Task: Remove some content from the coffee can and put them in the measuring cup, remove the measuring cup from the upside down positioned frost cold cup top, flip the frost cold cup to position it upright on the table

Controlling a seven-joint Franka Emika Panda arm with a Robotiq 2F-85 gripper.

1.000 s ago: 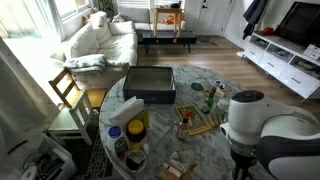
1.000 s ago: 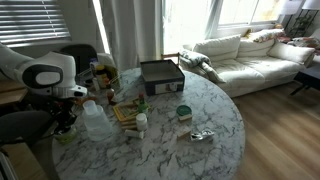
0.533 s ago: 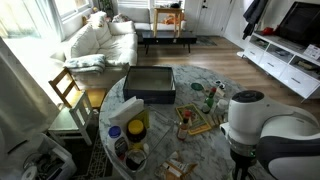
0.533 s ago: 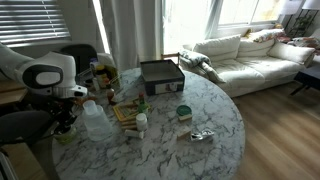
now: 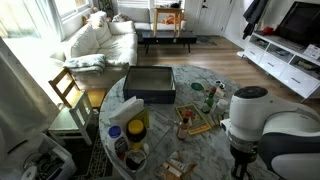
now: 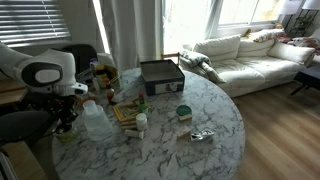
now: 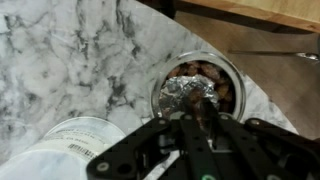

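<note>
The measuring cup [image 6: 91, 105] stands higher, beside my gripper, so I should next lift my gripper out of the can [image 6: 66, 137] and across over it to release the brown content.
The coffee can [image 7: 172, 98] stands open near the marble table's edge, with crumpled foil and brown content [image 7: 208, 72] inside. My gripper [image 7: 190, 113] reaches down into its mouth, fingertips drawn together on a bit of that brown content. In an exterior view the gripper [image 6: 65, 124] hangs over the can [image 6: 66, 137] at the table's edge. Right beside it stands the frost cold cup [image 6: 96, 122], upside down, with the small measuring cup [image 6: 91, 105] on top. The wrist view shows a whitish round container [image 7: 70, 150] with print close to the can.
A black tray [image 6: 160, 75] lies further along the round marble table [image 6: 190, 155]. A wooden board with small jars [image 6: 130, 112], a green-lidded jar [image 6: 183, 112] and a foil scrap [image 6: 203, 134] are spread mid-table. My arm [image 5: 262, 125] fills one corner.
The jaws have come together inside the can's mouth. The arm has hardly moved and nothing on the table has shifted.
</note>
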